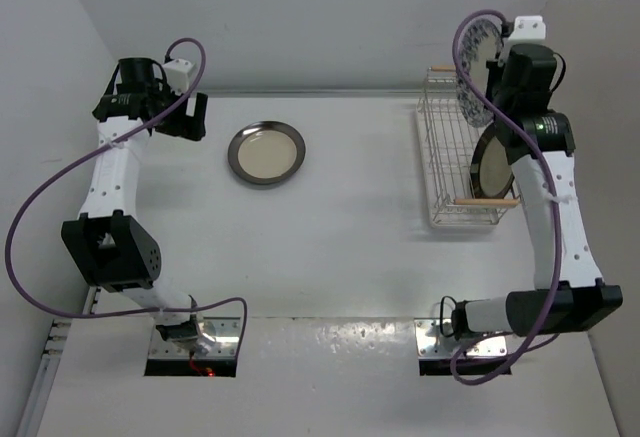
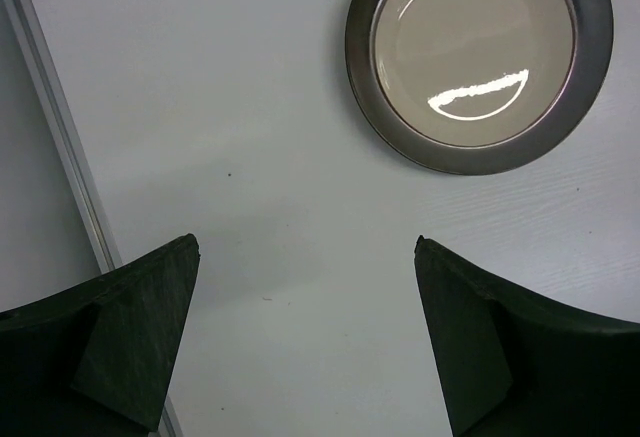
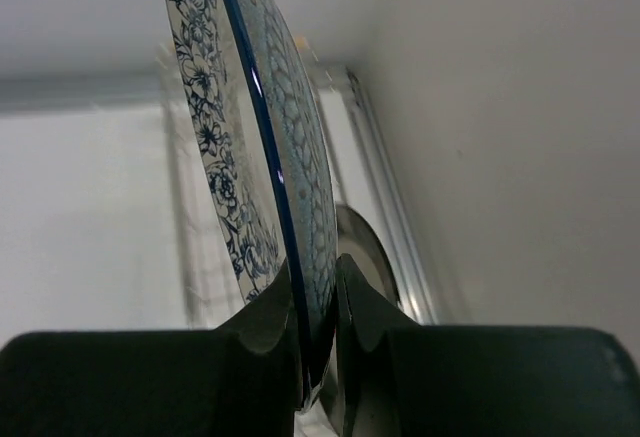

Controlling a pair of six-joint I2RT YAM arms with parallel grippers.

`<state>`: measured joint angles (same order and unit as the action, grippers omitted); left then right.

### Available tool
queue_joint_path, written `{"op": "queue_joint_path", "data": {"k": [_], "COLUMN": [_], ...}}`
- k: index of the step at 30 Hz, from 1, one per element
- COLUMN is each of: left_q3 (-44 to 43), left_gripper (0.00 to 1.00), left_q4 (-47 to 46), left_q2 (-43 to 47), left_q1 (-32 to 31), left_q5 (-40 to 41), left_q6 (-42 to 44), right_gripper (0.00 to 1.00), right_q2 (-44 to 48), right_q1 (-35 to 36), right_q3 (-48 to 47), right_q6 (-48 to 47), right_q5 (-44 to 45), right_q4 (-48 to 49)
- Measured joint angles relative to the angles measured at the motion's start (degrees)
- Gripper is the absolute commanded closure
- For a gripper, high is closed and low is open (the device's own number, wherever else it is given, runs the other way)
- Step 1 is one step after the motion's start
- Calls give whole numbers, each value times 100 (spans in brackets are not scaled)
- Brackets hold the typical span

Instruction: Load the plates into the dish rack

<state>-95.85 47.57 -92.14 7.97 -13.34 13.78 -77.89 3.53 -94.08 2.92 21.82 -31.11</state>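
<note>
The wires beside the standing cream plate are free, so I should next lower my right gripper toward the rack's near end and set the floral plate (image 1: 477, 55) there on edge.
My right gripper (image 1: 494, 69) is shut on the rim of the blue-and-white floral plate (image 1: 477, 55) and holds it on edge above the far end of the white wire dish rack (image 1: 440, 157). In the right wrist view the fingers (image 3: 270, 312) pinch that plate (image 3: 250, 107). A dark-rimmed cream plate (image 1: 497, 164) stands on edge in the rack's near end and also shows in the right wrist view (image 3: 365, 247). The plain shiny dark-rimmed plate (image 1: 266, 152) lies flat on the table. My left gripper (image 1: 188, 115) is open and empty, to the left of that plate (image 2: 480, 57).
The rack has wooden bar handles at its near end (image 1: 487, 199) and far end (image 1: 441, 68). White walls close the table at the back and both sides. A metal rail (image 2: 60, 137) runs along the table's left edge.
</note>
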Motion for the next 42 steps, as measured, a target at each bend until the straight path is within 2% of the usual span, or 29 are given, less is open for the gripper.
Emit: {"op": "queue_joint_path", "data": {"k": [4,9,17,33,39,40,41,42], "left_q3": [17,17,142,240,240,240,240,240], "left_gripper": [7,7,7,7,7,7,7,7], "left_q4": [-9,-11,-17,-13,-13,-13,-13,-13], "left_q2": [0,0,0,0,-15,-22,-28,-35], "left_q1": [0,0,0,33,52,63,68,74], "left_q5": [24,9,4,13,7,7,7,7], "left_q6": [-4,-68,-98,-96,-96,-96,-96,-96], "right_gripper": [100,100,100,100,89,85,75,75], "right_q2": [-63,-280,-297,-319,-299,-299,-297,-295], "right_q1": [-249,-466,-603,-603,-603,-603,-603,-603], "right_q3": [623,1215,1880,2367,2389,2389,2389,2389], "right_q6": [-321,-466,-424,-229,-219,-208,-181,-157], "right_q5": [175,-15,-81,55,44,44,44,35], "right_q4": [-323,-761,-603,-317,-326,-328,-334,-337]}}
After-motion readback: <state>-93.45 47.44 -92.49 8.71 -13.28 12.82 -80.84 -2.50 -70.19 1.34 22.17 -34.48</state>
